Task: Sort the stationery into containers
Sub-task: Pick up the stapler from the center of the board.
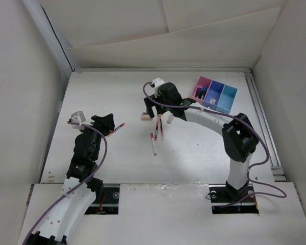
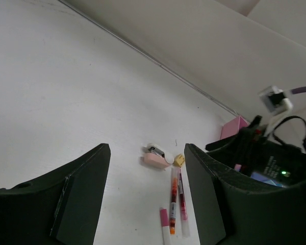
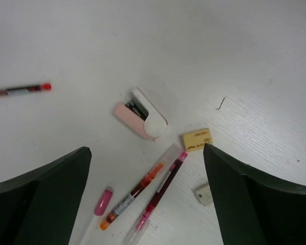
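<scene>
My right gripper turns and lowers over the stapler's rounded white end (image 1: 149, 117) (image 3: 155, 125) next, since the pink stapler lies below it, slanted to its fingers.
The containers are a tray of pink (image 1: 199, 84), dark blue (image 1: 214, 92) and light cyan (image 1: 227, 98) bins at the back right. A short black, blue-capped highlighter (image 1: 202, 92) stands in the pink bin. My right gripper (image 1: 155, 112) (image 3: 146, 150) is open and empty above a cluster: two red-inked pens (image 3: 143, 189), a pink-capped pen (image 3: 103, 201), a pink stapler (image 3: 141, 120), a yellow eraser (image 3: 197, 139) and a white eraser (image 3: 204, 194). My left gripper (image 1: 108, 124) (image 2: 147, 148) is open and empty, left of the cluster, beside a lone red pen (image 1: 117, 127).
The white table (image 1: 107, 92) is walled by white panels at the back and sides. The right arm (image 1: 214, 120) arches from its base across to the cluster and fills the right of the left wrist view (image 2: 265, 163). A metal rail (image 1: 262, 122) runs along the table's right edge.
</scene>
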